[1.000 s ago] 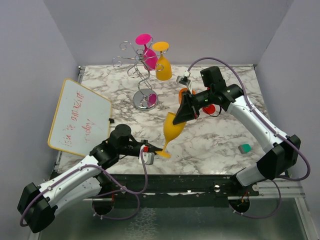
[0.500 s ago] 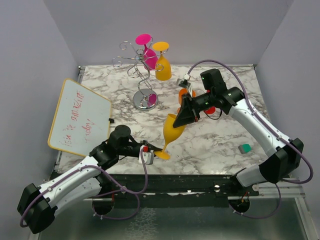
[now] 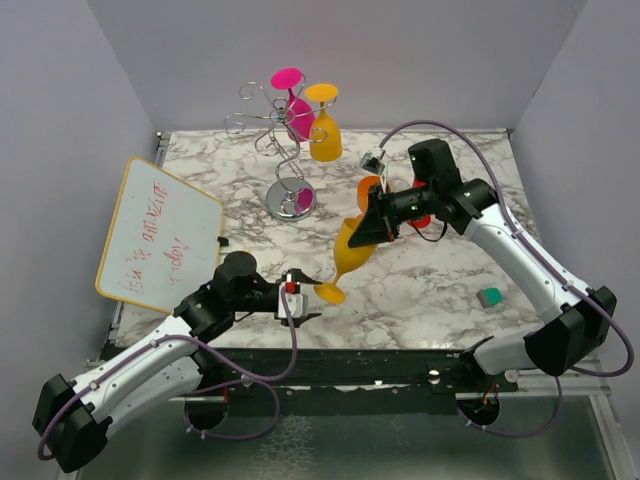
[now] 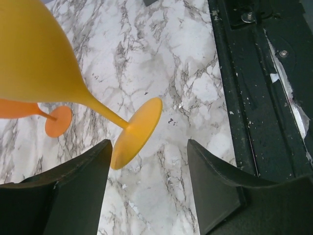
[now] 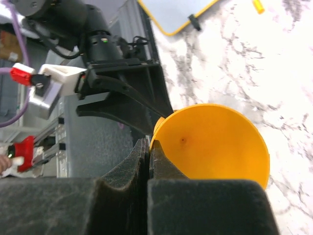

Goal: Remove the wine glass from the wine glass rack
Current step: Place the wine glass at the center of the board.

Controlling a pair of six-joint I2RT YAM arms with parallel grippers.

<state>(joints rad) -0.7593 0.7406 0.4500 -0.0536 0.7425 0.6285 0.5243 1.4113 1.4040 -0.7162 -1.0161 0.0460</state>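
Observation:
The robot's right gripper will swing away from the left gripper next, turn the tilted yellow glass upright and lower it onto the marble, which is clear before the red glass (image 3: 422,264).
A yellow wine glass (image 3: 349,258) hangs tilted over the marble table, and my right gripper (image 3: 364,236) is shut on its rim. The right wrist view shows the pads pinching the rim of that glass (image 5: 215,142) at its left edge. My left gripper (image 3: 305,296) stands open beside the glass's foot (image 4: 137,131), which sits just in front of the left finger (image 4: 68,188), between the fingertips. The chrome wine glass rack (image 3: 289,196) stands at the back of the table, with a pink glass (image 3: 297,110) and a yellow glass (image 3: 326,132) hanging from it.
An orange glass (image 3: 369,186) is partly hidden behind the right gripper, and its foot (image 4: 58,121) rests on the marble. A whiteboard (image 3: 160,235) leans at the left. A small green block (image 3: 489,296) sits at the right. The table's black front rail (image 4: 259,88) runs below.
My left gripper has opened and let go of the yellow glass's foot. The right gripper has carried the glass slightly up and to the right.

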